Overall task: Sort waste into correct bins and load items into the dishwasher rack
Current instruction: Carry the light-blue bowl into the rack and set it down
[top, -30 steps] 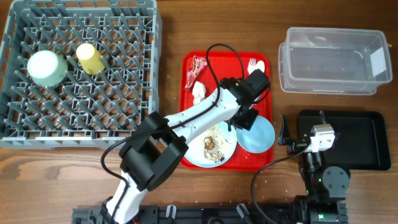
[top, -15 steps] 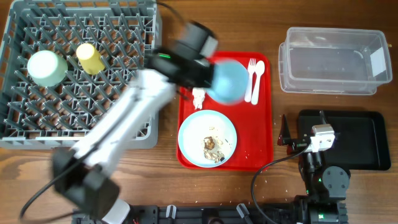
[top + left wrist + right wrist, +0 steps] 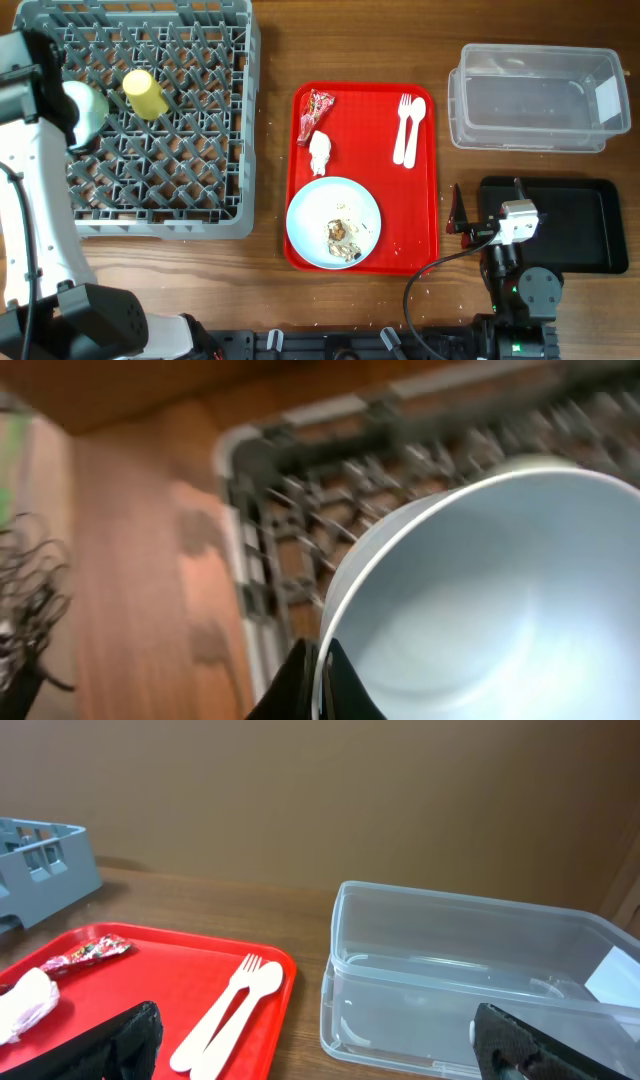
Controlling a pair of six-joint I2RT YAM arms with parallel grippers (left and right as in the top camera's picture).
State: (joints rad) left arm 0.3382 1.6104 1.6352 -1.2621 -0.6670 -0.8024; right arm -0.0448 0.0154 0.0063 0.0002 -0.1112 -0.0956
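Observation:
Rack [image 3: 160, 150] slots are empty on the near side of the pale green bowl [image 3: 85, 110]. My left gripper will tilt the light blue bowl and lower it there next.
My left gripper [image 3: 322, 678] is shut on the rim of the light blue bowl [image 3: 480, 590], held over the grey dishwasher rack [image 3: 160, 150] near its left wall. In the overhead view the left arm [image 3: 30, 120] hides that bowl. The pale green bowl [image 3: 85, 110] and yellow cup [image 3: 145, 93] sit in the rack. The red wrapper [image 3: 320, 103], white napkin [image 3: 320, 152], white fork [image 3: 403, 125] and spoon [image 3: 415, 125] lie on the red tray [image 3: 365, 130]. The pale blue plate [image 3: 310, 215] holds food scraps [image 3: 342, 235]. My right gripper [image 3: 320, 1030] is open and empty.
The clear tub [image 3: 535, 95] stands at the back right, with the black tray [image 3: 575, 225] in front of it. The right arm [image 3: 505, 230] rests with its gripper over the black tray. The tub [image 3: 470, 985] fills the right of the right wrist view.
My left arm has swung from the red tray across to the rack's left side, carrying the light blue bowl. The right arm has not moved.

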